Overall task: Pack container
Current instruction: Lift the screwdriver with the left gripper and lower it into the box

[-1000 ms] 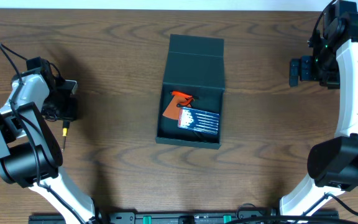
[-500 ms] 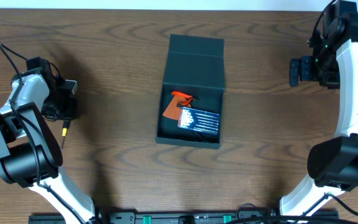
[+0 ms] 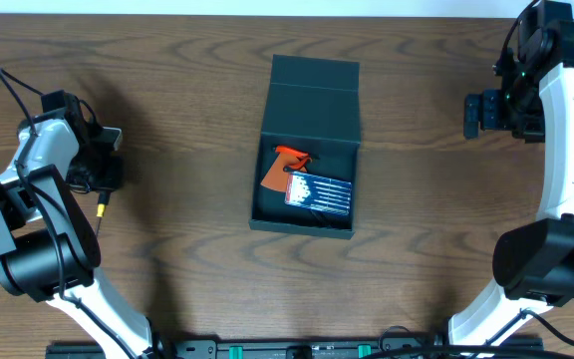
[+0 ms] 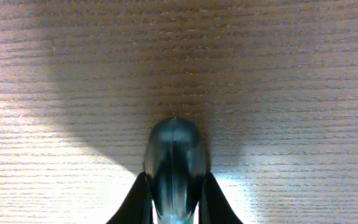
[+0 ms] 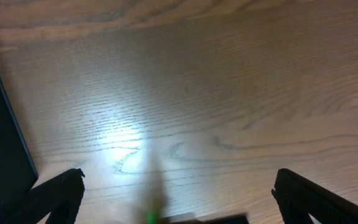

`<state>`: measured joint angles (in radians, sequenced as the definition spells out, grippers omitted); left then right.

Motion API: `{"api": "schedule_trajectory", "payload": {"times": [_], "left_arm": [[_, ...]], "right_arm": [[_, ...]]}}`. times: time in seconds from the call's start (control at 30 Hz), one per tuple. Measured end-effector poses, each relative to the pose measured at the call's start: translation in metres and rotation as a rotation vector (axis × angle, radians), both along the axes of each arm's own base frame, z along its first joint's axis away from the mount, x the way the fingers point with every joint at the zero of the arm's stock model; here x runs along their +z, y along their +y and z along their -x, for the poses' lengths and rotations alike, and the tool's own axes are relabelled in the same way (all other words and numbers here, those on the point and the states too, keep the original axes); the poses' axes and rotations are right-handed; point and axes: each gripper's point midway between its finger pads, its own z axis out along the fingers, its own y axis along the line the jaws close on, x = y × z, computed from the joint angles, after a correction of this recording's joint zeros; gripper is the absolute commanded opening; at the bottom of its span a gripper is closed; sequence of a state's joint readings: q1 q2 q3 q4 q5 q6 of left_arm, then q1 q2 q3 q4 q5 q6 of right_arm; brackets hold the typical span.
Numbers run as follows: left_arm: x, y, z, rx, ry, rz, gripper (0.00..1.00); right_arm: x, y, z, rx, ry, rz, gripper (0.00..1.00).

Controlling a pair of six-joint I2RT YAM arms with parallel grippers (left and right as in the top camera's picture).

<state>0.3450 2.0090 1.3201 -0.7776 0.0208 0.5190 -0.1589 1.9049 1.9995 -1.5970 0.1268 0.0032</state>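
Note:
The container's free bottom shows beside the screwdriver case's near edge (image 3: 298, 214), so my left gripper should lift, move over to the container with a turn and lower the screwdriver there.
The container (image 3: 310, 110), a dark teal-black box, lies open in the table's middle, flap lid folded back on its far side. Inside lie an orange tool (image 3: 279, 168) and a blue-and-white case of small screwdrivers (image 3: 319, 193). My left gripper (image 3: 102, 179) is at the far left, low over the table. In the left wrist view (image 4: 174, 183) it is shut on the dark rounded handle of a screwdriver (image 4: 174, 152). The screwdriver's yellow collar and thin shaft (image 3: 101, 211) stick out toward the front. My right gripper (image 3: 472, 115) is open and empty at the far right (image 5: 179, 179).
The container's dark edge (image 5: 2, 140) shows at the left of the right wrist view. Bare wood table (image 3: 187, 249) lies between the left gripper and the box. A black cable (image 3: 18, 88) runs over the left arm.

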Motion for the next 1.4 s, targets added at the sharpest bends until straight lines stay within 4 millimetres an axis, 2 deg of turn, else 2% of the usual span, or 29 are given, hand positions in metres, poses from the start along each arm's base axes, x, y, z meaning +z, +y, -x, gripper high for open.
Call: {"api": "schedule_trajectory", "payload": {"times": [0.17,0.23,0.33,0.47,0.57,0.67,0.7,0.73,0.77,0.8,0.9,0.97,1.07,1.17,1.4], "left_arm": [[0.003,-0.009,0.013,0.0,0.059,0.017,0.06],[0.012,-0.018,0.017,-0.007,0.081,0.024,0.06],[0.041,-0.031,0.008,-0.029,0.03,0.009,0.06],[0.108,-0.062,-0.014,-0.108,-0.15,-0.01,0.06],[0.159,-0.104,-0.023,-0.204,-0.306,0.01,0.06],[0.199,-0.163,-0.02,-0.366,-0.436,0.06,0.06],[0.208,-0.182,-0.016,-0.429,-0.465,0.079,0.06],[0.219,-0.214,-0.007,-0.548,-0.5,0.112,0.06],[0.223,-0.228,-0.003,-0.604,-0.512,0.126,0.06],[0.228,-0.251,0.006,-0.704,-0.526,0.145,0.06],[0.232,-0.31,0.034,-0.982,-0.542,0.19,0.06],[0.228,-0.343,0.054,-1.151,-0.532,0.215,0.06],[0.214,-0.374,0.073,-1.319,-0.495,0.228,0.06],[0.189,-0.39,0.074,-1.396,-0.434,0.232,0.06],[0.12,-0.399,0.057,-1.427,-0.272,0.221,0.06]], "right_arm": [[0.0,0.0,0.001,0.0,0.003,-0.001,0.99],[0.0,0.0,0.002,0.0,0.007,-0.002,0.99],[0.0,0.001,0.003,0.0,0.012,-0.002,0.99],[0.0,0.001,0.003,0.0,0.013,-0.002,0.99],[0.0,0.001,0.003,0.0,0.013,-0.003,0.99],[0.0,0.002,0.003,0.0,0.012,-0.009,0.99],[0.0,0.002,0.003,0.0,0.012,-0.012,0.99],[-0.001,0.003,0.003,0.0,0.011,-0.017,0.99],[-0.001,0.003,0.003,0.0,0.011,-0.018,0.99],[-0.001,0.004,0.003,0.001,0.011,-0.021,0.99],[-0.001,0.004,0.003,0.001,0.01,-0.024,0.99],[-0.001,0.004,0.003,0.001,0.01,-0.024,0.99],[-0.001,0.004,0.003,0.001,0.011,-0.025,0.99],[-0.001,0.007,0.002,0.002,0.009,-0.039,0.99],[-0.001,0.01,0.001,0.003,0.002,-0.056,0.99]]}}
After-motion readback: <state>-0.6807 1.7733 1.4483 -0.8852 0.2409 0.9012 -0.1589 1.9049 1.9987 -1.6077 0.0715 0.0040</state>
